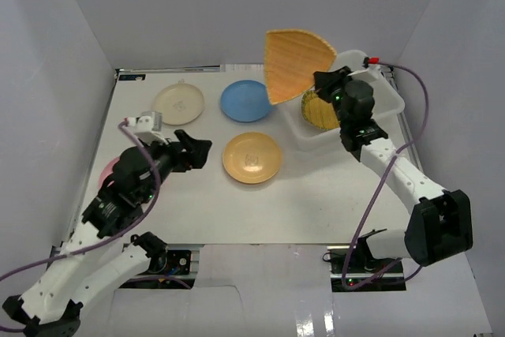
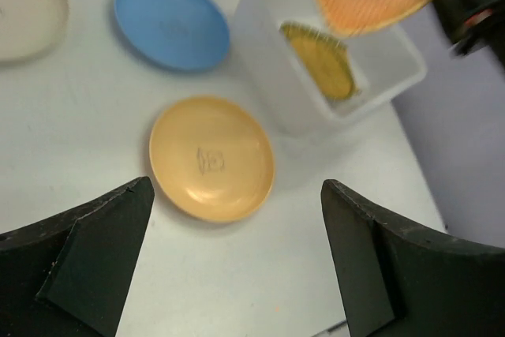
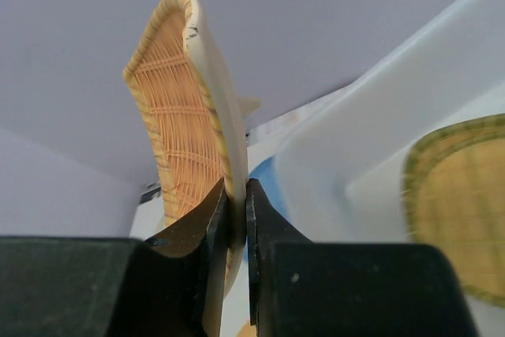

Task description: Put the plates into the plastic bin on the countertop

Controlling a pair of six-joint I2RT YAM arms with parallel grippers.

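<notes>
The fan-shaped tray hangs past the bin's end. I should next move my right gripper to the right in the top view, lower into the bin and release.
My right gripper (image 1: 322, 84) is shut on the rim of a fan-shaped woven tray (image 1: 292, 59), holding it on edge in the air beside the bin's left end; the right wrist view shows the tray (image 3: 177, 108) pinched between the jaws. The white plastic bin (image 1: 387, 88) at the back right holds a round woven tray (image 1: 318, 110). On the countertop (image 1: 316, 195) lie a cream plate (image 1: 179, 103), a blue plate (image 1: 245, 100) and an orange-yellow plate (image 1: 252, 157). A pink plate (image 1: 109, 170) peeks out under my left arm. My left gripper (image 1: 197, 151) is open and empty, left of the orange-yellow plate (image 2: 211, 157).
Grey walls enclose the countertop on the left, back and right. The bin (image 2: 268, 61) stands close to the right wall. Purple cables run along both arms.
</notes>
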